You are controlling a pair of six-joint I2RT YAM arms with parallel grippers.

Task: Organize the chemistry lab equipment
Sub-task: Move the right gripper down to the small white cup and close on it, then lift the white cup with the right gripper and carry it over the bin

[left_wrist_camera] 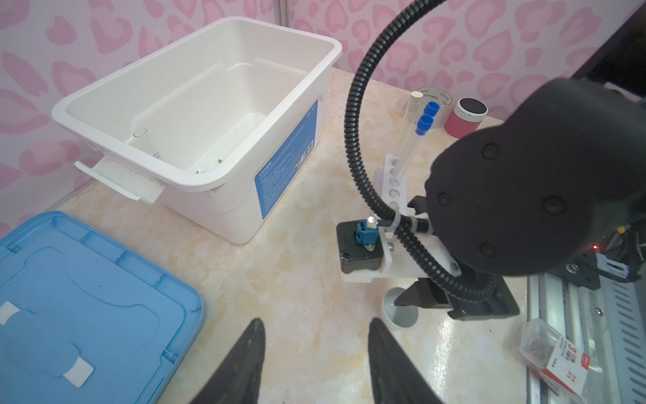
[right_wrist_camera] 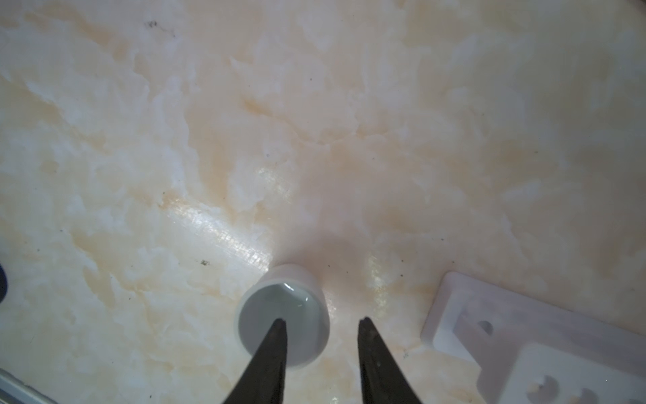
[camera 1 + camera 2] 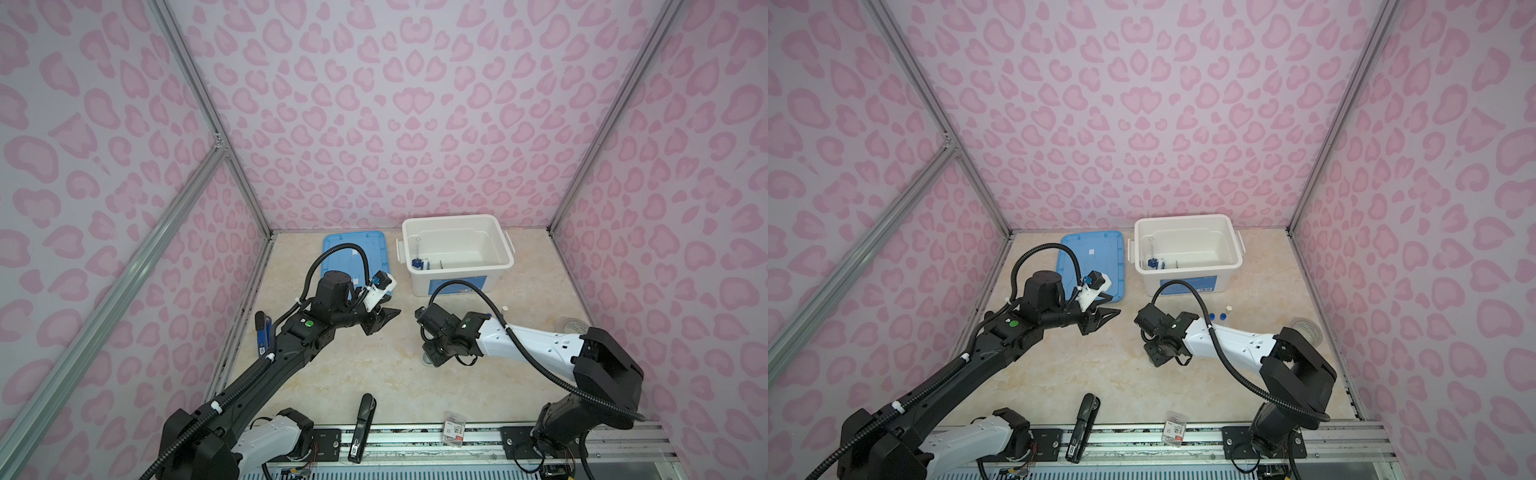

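The tiny white cup's rim by the rack (image 2: pixel 327 326) is just below the robot's right gripper, between its fingers, so the gripper will go down next and close on that rim.
The tiny white cup (image 2: pixel 279 297) stands upright on the marble table. My right gripper (image 2: pixel 322 320) points down over it, open, with one finger above the cup's opening and the other outside its wall, apart from it. The white rack (image 1: pixel 393 182) sits just beside it and holds three clear tubes, two with blue caps (image 1: pixel 424 124) and one with a white cap (image 1: pixel 416 96). The blue-based cylinder (image 3: pixel 417 259) lies inside the white bin (image 3: pixel 457 218). In both top views my left gripper (image 3: pixel 384 320) hovers open and empty over the table's middle, next to the blue lid (image 3: pixel 353 245).
A black stapler (image 3: pixel 363 428) lies at the front edge, with a packet of staples (image 3: pixel 453 430) to its right. A blue-and-black stapler (image 3: pixel 262 332) lies by the left wall. A pink pot and a clear tape roll sit at the right.
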